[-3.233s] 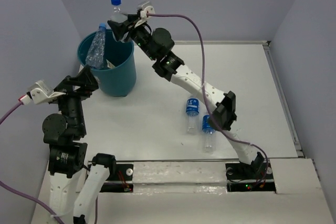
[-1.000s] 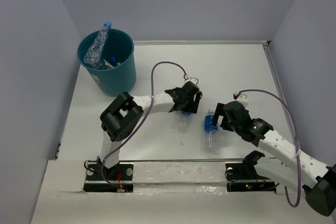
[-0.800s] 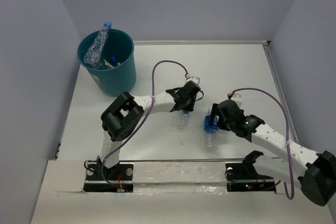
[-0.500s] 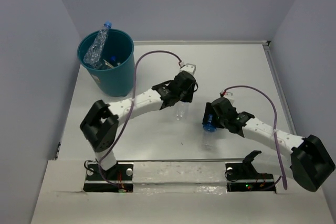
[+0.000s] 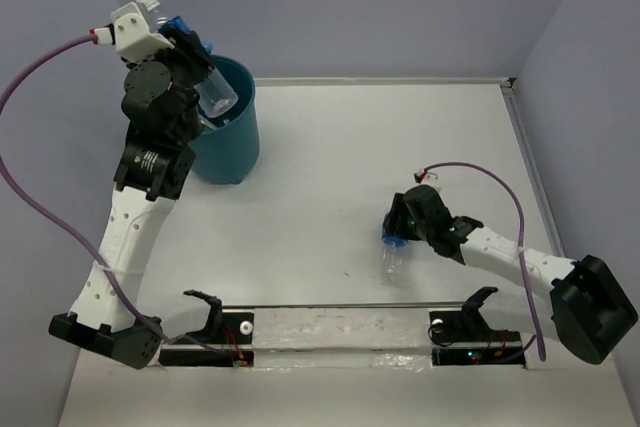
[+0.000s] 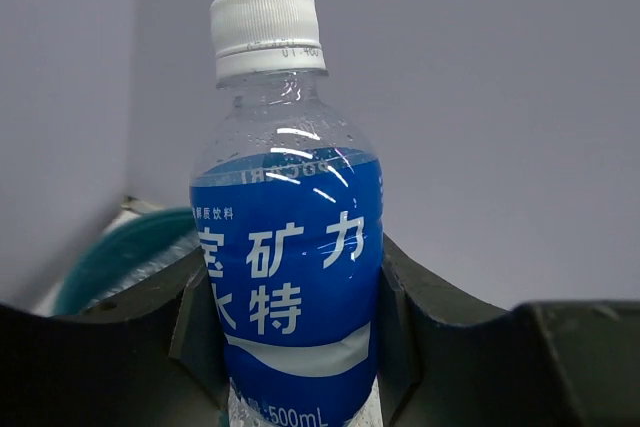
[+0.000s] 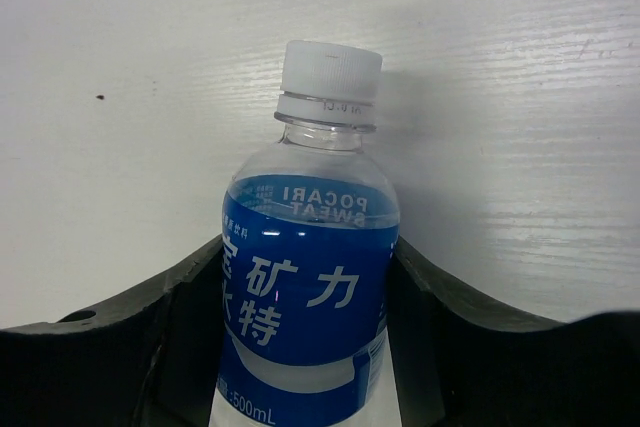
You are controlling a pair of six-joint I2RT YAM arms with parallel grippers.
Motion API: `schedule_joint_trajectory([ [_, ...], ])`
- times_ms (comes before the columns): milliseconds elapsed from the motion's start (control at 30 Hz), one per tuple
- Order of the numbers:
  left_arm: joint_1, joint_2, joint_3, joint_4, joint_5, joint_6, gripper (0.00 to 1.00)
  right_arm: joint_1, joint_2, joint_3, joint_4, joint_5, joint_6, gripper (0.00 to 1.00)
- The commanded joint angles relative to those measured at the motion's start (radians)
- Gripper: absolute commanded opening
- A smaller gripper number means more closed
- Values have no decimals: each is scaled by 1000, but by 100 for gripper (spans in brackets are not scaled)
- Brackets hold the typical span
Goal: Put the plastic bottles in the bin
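The bottle in my right gripper rises outward and to the left in the top view, over the bin's opening [image 5: 236, 89], for release next, since the bin's rim stands above the tabletop.
My left gripper [image 5: 193, 50] is shut on a small clear bottle [image 5: 214, 94] with a blue label and white cap, and holds it tilted over the near rim of the teal bin [image 5: 232, 147]. In the left wrist view the bottle [image 6: 285, 237] fills the gap between my fingers [image 6: 395, 307], with the bin's rim [image 6: 112, 252] at the lower left. My right gripper [image 5: 402, 226] is shut on a second blue-label bottle [image 5: 391, 260] lying on the table; the right wrist view shows it [image 7: 308, 277] pinched at the label. My left arm hides the bin's contents.
The table [image 5: 400, 147] is white, with a raised edge along its right side [image 5: 535, 187] and grey walls on three sides. The mounting rail [image 5: 340, 332] runs along the near edge. Purple cables trail from both wrists.
My left arm has lifted its bottle from the table's middle and swung it up over the bin. My right gripper has come down from over the bin to the other bottle.
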Motion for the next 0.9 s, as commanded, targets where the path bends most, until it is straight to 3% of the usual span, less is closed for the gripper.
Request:
schedule_joint_trajectory([
  [0, 159, 85, -52, 150, -113, 83, 26, 6, -106, -35, 121, -8, -52, 37],
  [167, 301, 192, -54, 293, -119, 97, 27, 6, -172, -49, 132, -64, -80, 37],
  [467, 334, 364, -193, 705, -401, 385, 34, 6, -306, -84, 160, -151, -94, 37],
  [633, 325, 346, -336, 747, -360, 326, 52, 6, -356, -75, 153, -170, -95, 37],
  [767, 315, 292, -380, 747, -323, 274, 99, 6, -335, -23, 155, -171, -135, 37],
  [867, 296, 239, -348, 709, -265, 257, 99, 15, -295, 61, 164, -202, -164, 37],
])
